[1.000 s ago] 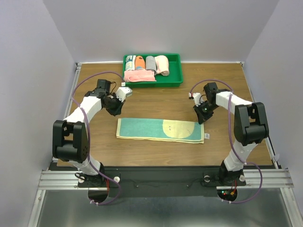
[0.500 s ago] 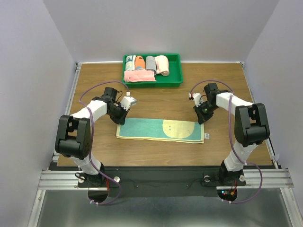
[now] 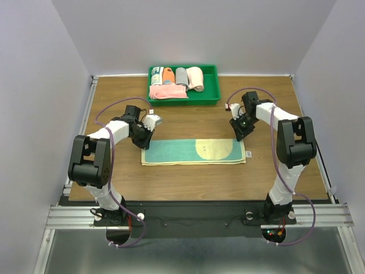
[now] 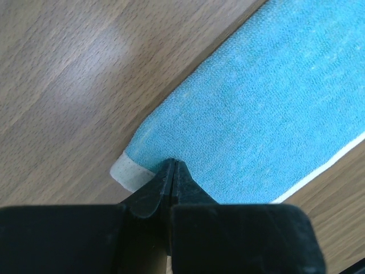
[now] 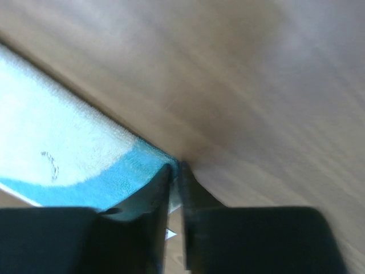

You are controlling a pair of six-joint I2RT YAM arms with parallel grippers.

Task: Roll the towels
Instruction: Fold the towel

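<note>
I need to open my right gripper next, as it pinches only the teal edge, then lift it and lower it onto the pale hem back toward the white tag.
A teal towel [image 3: 177, 151] with pale yellow edges and a round pale yellow patch lies flat across the middle of the table. My left gripper [image 3: 146, 137] is shut, and its tips [image 4: 173, 162] press onto the towel's [image 4: 274, 103] far left corner beside the pale hem. My right gripper [image 3: 239, 136] is at the far right corner. There its jaws [image 5: 177, 166] stand a sliver apart at the teal edge of the towel [image 5: 68, 154]. A peach-pink rolled towel [image 3: 195, 78] lies in the tray at the back.
A green tray [image 3: 214, 85] at the back centre holds grey and orange rolls and a folded pink cloth [image 3: 168, 92]. A small white tag [image 3: 249, 154] sticks out at the teal towel's near right corner. Walls close the table on three sides.
The left gripper swung right and down onto the towel's far left corner. The right gripper drew back toward the tray, and the whole towel slid a little away from the near edge.
</note>
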